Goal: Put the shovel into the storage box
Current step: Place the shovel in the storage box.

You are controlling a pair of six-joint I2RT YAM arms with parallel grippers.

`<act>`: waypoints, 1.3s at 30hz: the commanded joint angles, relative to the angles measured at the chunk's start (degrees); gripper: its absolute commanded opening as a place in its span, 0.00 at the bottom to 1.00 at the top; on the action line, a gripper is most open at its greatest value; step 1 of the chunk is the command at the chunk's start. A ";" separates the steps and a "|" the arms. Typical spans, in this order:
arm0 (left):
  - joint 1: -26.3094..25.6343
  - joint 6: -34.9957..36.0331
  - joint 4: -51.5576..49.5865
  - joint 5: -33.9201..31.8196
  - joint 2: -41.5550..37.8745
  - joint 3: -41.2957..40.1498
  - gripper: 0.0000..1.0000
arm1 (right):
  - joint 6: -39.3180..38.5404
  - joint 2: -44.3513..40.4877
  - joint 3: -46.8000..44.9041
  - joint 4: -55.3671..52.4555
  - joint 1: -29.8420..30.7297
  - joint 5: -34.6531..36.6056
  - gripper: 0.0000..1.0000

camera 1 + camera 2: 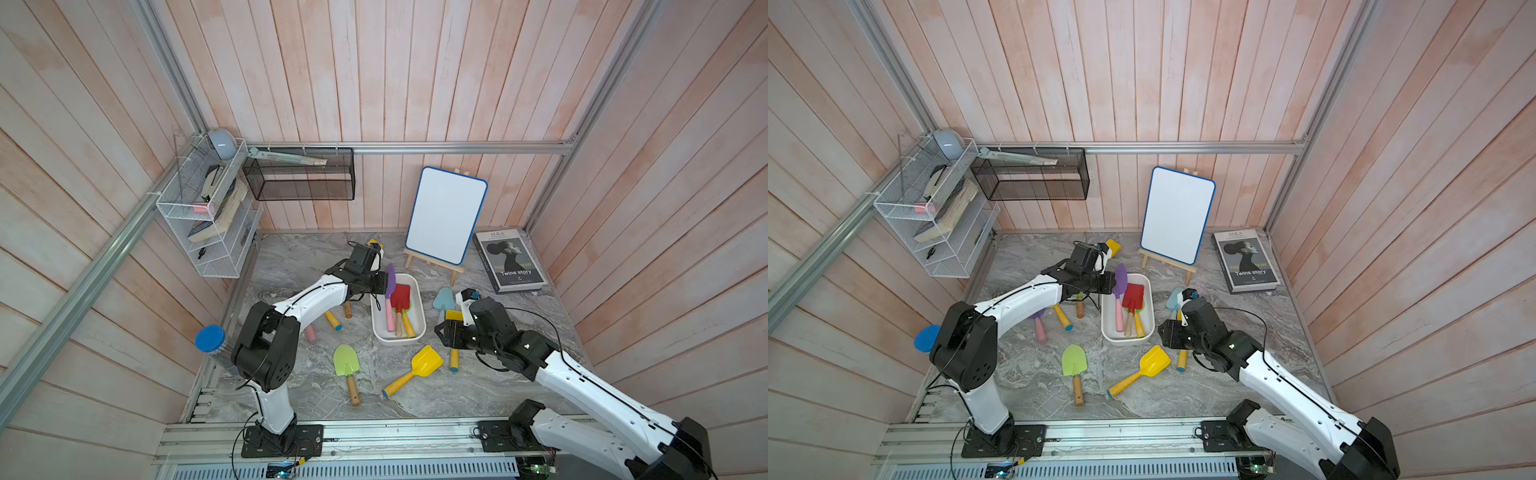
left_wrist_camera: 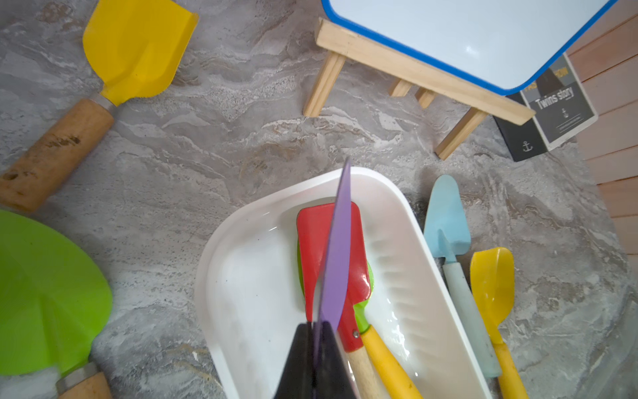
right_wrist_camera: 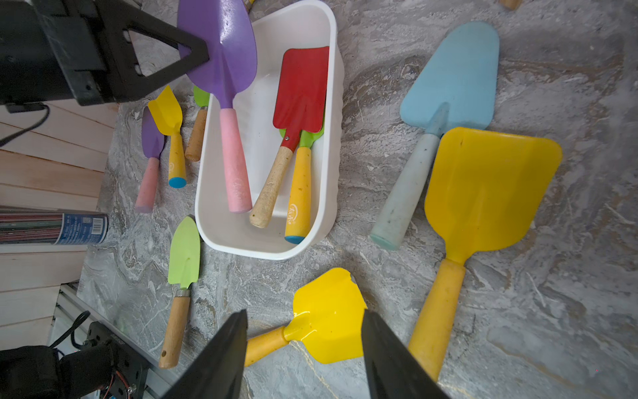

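Observation:
The left gripper will lower the blade of the purple shovel, which is still above the box's rim, toward the box's bare bottom [image 2: 266,286] beside the red shovel and let go of it, as that bottom is below the gripper.
The white storage box [image 1: 399,341] [image 1: 1125,340] [image 2: 255,276] [image 3: 221,221] sits mid-table. A red shovel [image 1: 401,296] [image 3: 303,86] lies in it on top of a green one with a yellow handle. My left gripper [image 1: 384,286] [image 1: 1113,284] [image 2: 316,328] [image 3: 204,54] is shut on the blade of a purple shovel [image 1: 390,286] [image 1: 1120,282] [image 2: 336,259] [image 3: 221,62]. Its pink handle reaches down into the box. My right gripper [image 1: 439,332] [image 1: 1163,332] [image 3: 305,317] hangs open above a yellow shovel [image 1: 426,361] [image 3: 328,317] and holds nothing.
More shovels lie on the table: a green one [image 1: 345,361], a light blue one [image 1: 444,299], a big yellow one [image 3: 483,193], and several under the left arm. A whiteboard on an easel [image 1: 446,214] and a book [image 1: 513,259] stand behind. A blue-capped tube [image 1: 211,338] is at the left.

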 commanded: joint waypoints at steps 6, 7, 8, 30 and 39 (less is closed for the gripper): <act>0.27 -0.20 3.33 3.35 2.22 -0.59 0.00 | -0.90 0.26 -1.09 1.12 -0.32 -1.23 0.58; 0.27 -0.56 3.79 3.97 2.38 -0.99 0.00 | -0.90 0.39 -1.11 1.28 -0.32 -1.37 0.58; 0.27 -1.04 4.12 4.66 2.40 -1.27 0.00 | -0.99 0.45 -1.12 1.26 -0.33 -1.37 0.58; -0.46 -6.94 5.69 6.97 6.21 -4.40 0.00 | -2.31 2.52 -0.68 3.02 -0.92 -3.03 0.58; -0.53 -7.48 5.43 7.65 8.47 -3.27 0.02 | -2.31 2.61 -0.95 3.28 -1.19 -3.30 0.58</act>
